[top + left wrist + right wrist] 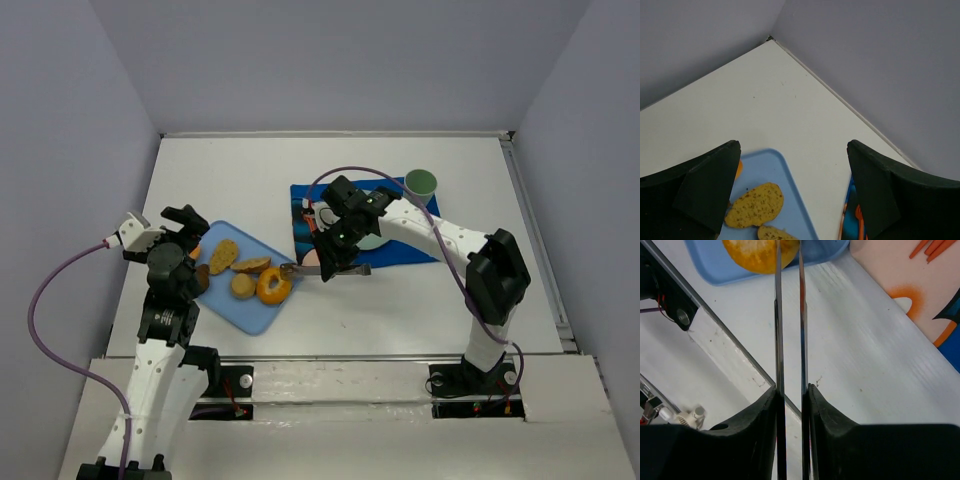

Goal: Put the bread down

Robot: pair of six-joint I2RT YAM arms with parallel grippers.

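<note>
I should lift my right gripper to clear the tray's rim and move it outward over the plate (373, 241), to its right in the top view. Then I should let the tongs spread open to release the bread, keeping the tongs in my gripper.
The bread (273, 286) is a glossy orange-golden ring lying at the near right end of the blue tray (225, 310). It also shows at the top of the right wrist view (757, 252). My right gripper (335, 262) is shut on metal tongs (300, 269), whose two blades (777, 315) reach over the bread; whether they pinch it is hidden. My left gripper (188, 232) is open and empty above the tray's far left end, and the left wrist view (792, 150) shows its jaws wide apart.
The tray also holds a flat oval golden-brown piece (223, 256) (755, 205), another slice (251, 265) and a small tan bun (243, 286). A blue printed placemat (300, 200) with a plate (375, 238) lies right of it. A green cup (421, 184) stands behind.
</note>
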